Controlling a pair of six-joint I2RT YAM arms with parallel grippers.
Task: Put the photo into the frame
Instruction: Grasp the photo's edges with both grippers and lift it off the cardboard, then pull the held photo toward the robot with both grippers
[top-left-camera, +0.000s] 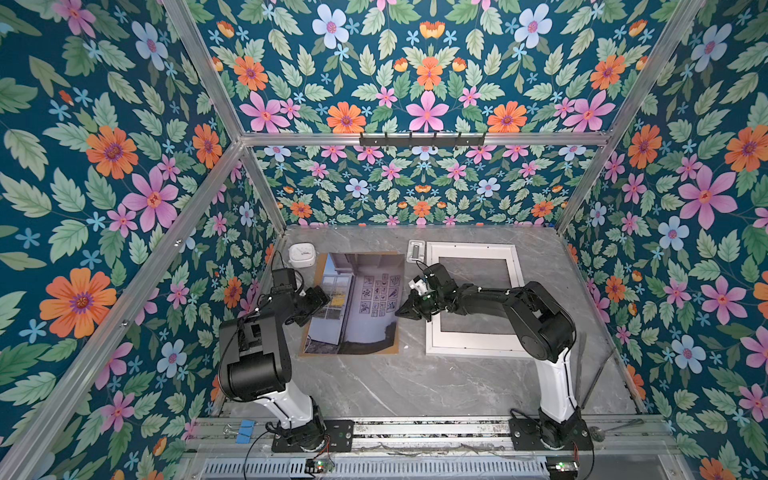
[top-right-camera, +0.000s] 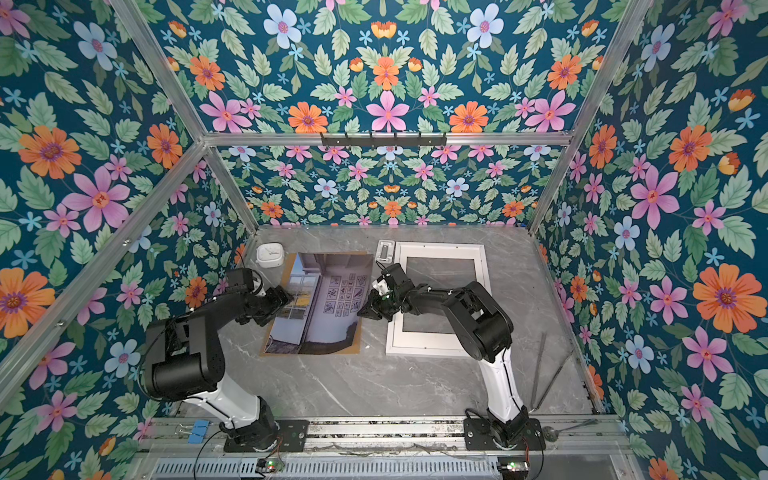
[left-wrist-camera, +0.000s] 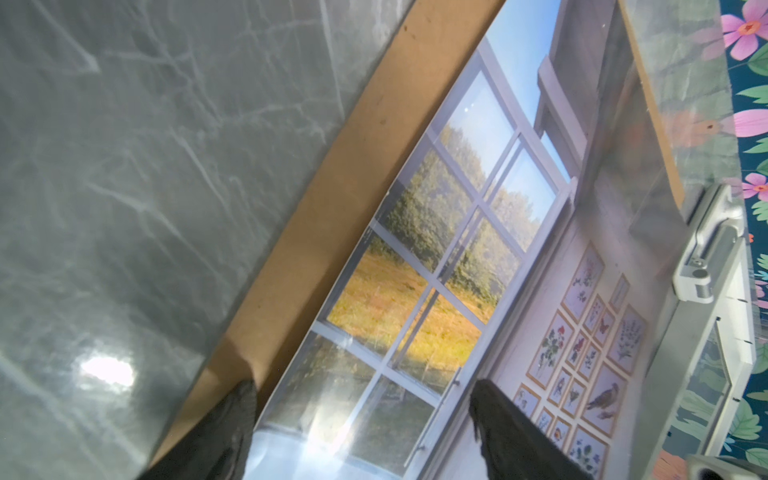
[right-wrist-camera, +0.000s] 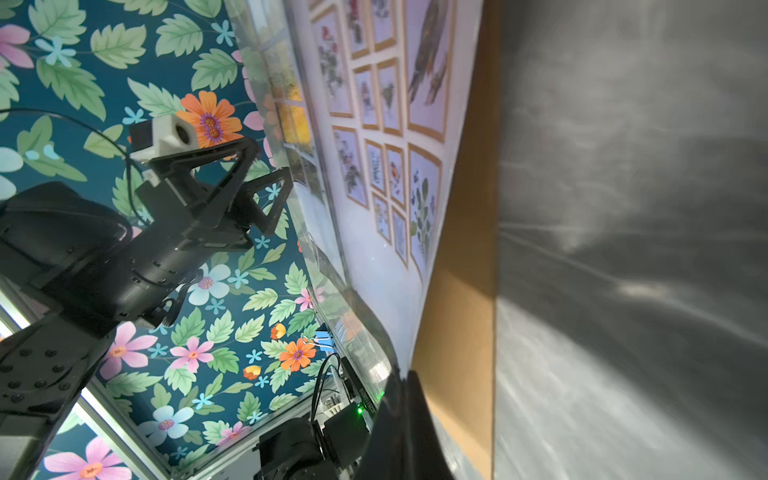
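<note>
My right gripper will next pull the photo's edge off the backing board (top-left-camera: 318, 270) and back a little over the white frame's opening (top-left-camera: 461, 324) to let go of it, because the frame is empty.
The photo (top-left-camera: 361, 307) (top-right-camera: 328, 307), a glossy print of a window and a wall of small pictures, lies on a brown backing board (top-left-camera: 318, 270) left of centre. My right gripper (top-left-camera: 401, 311) (right-wrist-camera: 401, 399) is shut on the photo's right edge (right-wrist-camera: 374, 166), which curls up a little off the board (right-wrist-camera: 465, 249). At the opposite edge my left gripper (top-left-camera: 322, 301) (left-wrist-camera: 365, 415) stands open. It has one finger over the board (left-wrist-camera: 332, 187) and one over the photo (left-wrist-camera: 436, 270). The white frame (top-left-camera: 473, 251) (top-right-camera: 440, 249) lies flat to the right, partly under my right arm.
A small white round-cornered device (top-left-camera: 302, 254) sits just left of the board's far left corner. A small white holder with a metal part (top-left-camera: 417, 250) (left-wrist-camera: 706, 249) lies between the photo and the frame at the back. A blue clip (top-left-camera: 245, 428) sits on the front rail. Floral walls enclose the grey marble table (top-left-camera: 415, 386).
</note>
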